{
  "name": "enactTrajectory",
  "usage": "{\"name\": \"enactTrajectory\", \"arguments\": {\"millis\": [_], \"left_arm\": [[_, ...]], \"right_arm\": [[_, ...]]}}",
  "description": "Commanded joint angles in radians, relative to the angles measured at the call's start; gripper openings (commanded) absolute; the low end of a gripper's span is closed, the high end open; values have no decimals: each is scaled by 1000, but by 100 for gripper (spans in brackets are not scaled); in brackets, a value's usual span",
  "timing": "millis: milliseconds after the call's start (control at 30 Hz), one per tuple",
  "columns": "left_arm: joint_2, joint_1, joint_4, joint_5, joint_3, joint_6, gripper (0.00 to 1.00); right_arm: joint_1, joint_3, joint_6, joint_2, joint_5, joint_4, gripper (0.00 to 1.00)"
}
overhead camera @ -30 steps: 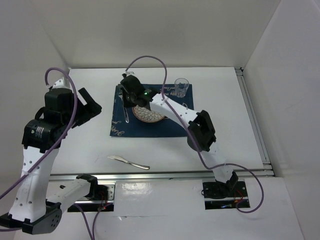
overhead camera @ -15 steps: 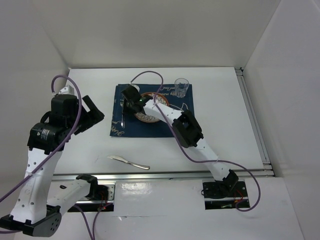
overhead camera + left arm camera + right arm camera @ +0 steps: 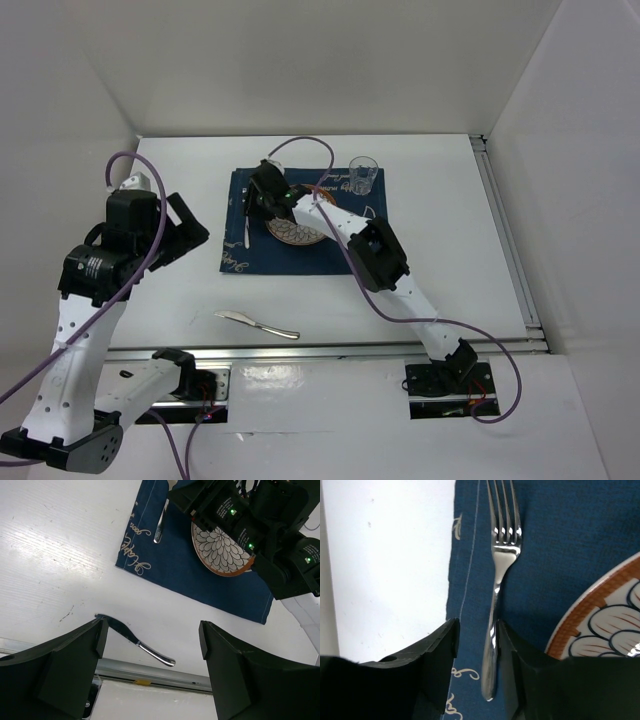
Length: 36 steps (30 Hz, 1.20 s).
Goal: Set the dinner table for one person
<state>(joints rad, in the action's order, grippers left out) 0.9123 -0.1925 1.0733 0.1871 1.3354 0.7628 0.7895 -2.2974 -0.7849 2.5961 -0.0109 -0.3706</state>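
Note:
My left gripper is open, and the knife's handle (image 3: 275, 330) (image 3: 154, 652) lies slanted to its fingers. It should move down and to the right in the top view and turn its fingers around the knife's handle.
The white dinner table (image 3: 450, 260) holds a navy placemat (image 3: 330, 255) with a patterned plate (image 3: 295, 232) and a glass (image 3: 362, 175) on it. A fork (image 3: 245, 228) lies flat on the placemat's left strip, tines pointing away. My right gripper (image 3: 477, 650) is low over the fork's handle (image 3: 497, 595). Its jaws are slightly apart, the handle lies against the right finger, and there is a gap to the left finger. A knife (image 3: 257, 325) lies on the bare table near the front edge. My left gripper (image 3: 152, 650) is open and empty, high above the knife (image 3: 135, 639).
The plate's rim (image 3: 605, 625) lies just right of the right gripper. A metal rail (image 3: 330, 350) runs along the table's front edge, just in front of the knife. White walls close in the table on the left, back and right.
The right arm's elbow swung left and the gripper settled over the fork's handle. The fork now lies slightly further left on the placemat. The left arm shifted a little.

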Motion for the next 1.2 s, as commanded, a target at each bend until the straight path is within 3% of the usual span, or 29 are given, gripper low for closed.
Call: {"name": "enactTrajectory", "arguments": {"millis": [0,333,400,533,633,700,900,1033,1167], "left_arm": [[-16,5,-13,26,2,-11,92],[-16,5,-4,26,2,-11,92],[-16,5,-4,26,2,-11,92],[11,5,43,116,62,-32,91],[71,5,102,184,85,-11,89],[105,5,134,154,68,12,99],[41,5,48,12,-169,104,100],[-1,-5,14,-104,-315,193,100],[-42,-61,-7,-141,-485,369,97]], "right_arm": [[4,-22,-5,7,12,70,47],[4,32,39,-99,0,110,48],[4,41,50,-142,15,110,44],[14,96,102,-260,66,67,43],[27,252,144,-439,46,44,45],[27,430,153,-604,-3,16,48],[-16,933,102,-1029,-113,-59,51],[-26,1151,58,-1354,-193,-148,51],[-36,1256,26,-1544,-192,-218,51]]}}
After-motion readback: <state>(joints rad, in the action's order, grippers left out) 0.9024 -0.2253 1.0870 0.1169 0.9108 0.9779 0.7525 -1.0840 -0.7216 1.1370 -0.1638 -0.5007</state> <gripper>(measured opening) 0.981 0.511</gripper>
